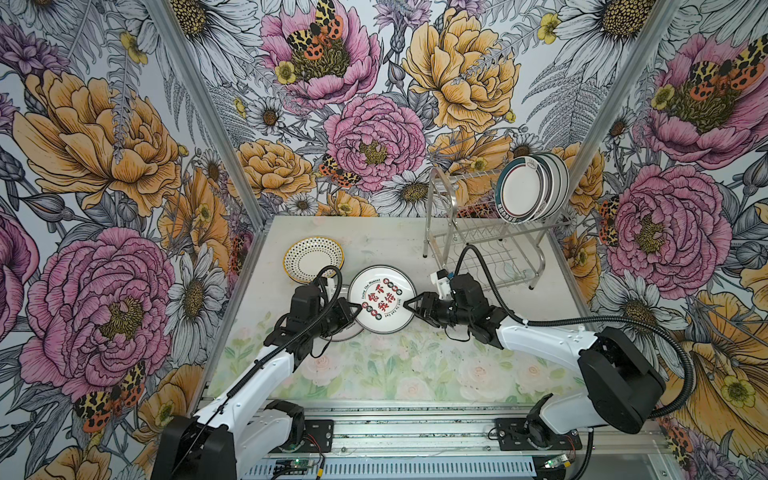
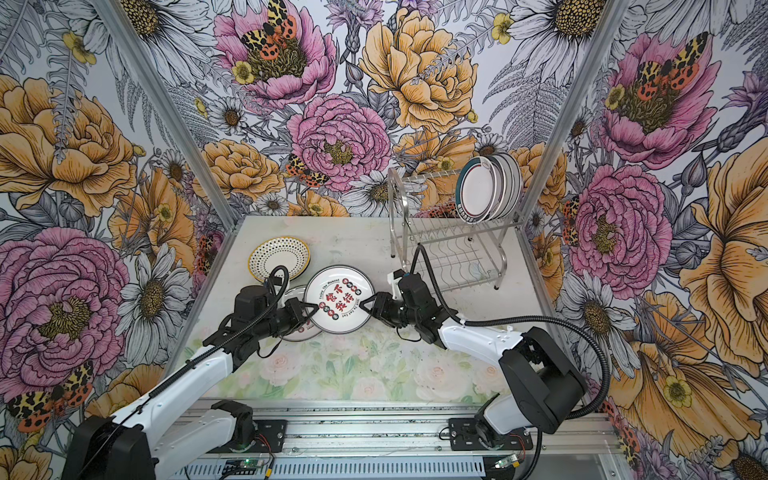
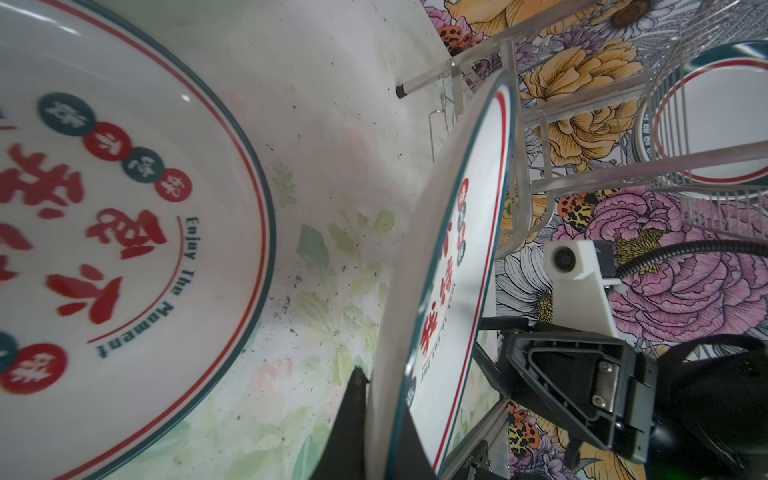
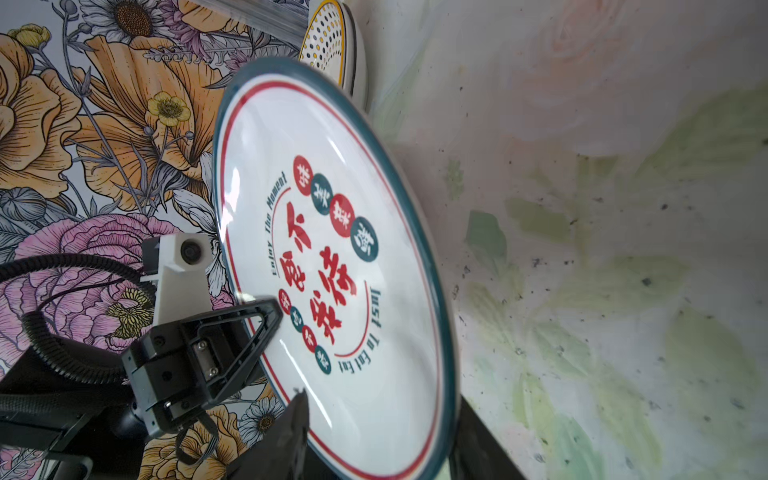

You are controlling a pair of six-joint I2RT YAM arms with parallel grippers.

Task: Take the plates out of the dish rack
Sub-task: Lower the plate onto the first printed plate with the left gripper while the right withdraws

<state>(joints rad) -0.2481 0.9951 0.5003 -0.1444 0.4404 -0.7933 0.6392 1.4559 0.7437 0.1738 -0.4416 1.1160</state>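
Observation:
The held plate shows the same print as the first red-character plate [image 1: 345,331] [image 3: 120,240], which lies on the table. My left gripper will next move away from my right gripper and down, and let go of the held plate on top of that one.
A white plate with red characters [image 1: 382,305] [image 2: 338,305] hangs face up over the table between both arms. My left gripper [image 1: 358,309] [image 3: 382,407] is shut on its left rim; in the left wrist view the plate's edge [image 3: 469,249] runs between the two fingers. My right gripper [image 1: 409,304] [image 4: 382,399] stands open astride the opposite rim, its jaws apart on either side of it. The dish rack [image 1: 478,232] [image 2: 436,232] stands at the back right. Several teal-ringed plates [image 1: 528,189] [image 2: 484,189] stand upright at the right end of its upper tier.
A second red-character plate [image 1: 343,332] [image 3: 124,208] lies flat on the table, partly under the held plate and my left wrist. A plate with a yellow dotted rim [image 1: 313,257] [image 4: 328,41] lies behind it near the left wall. The rack's lower tier shows no plates.

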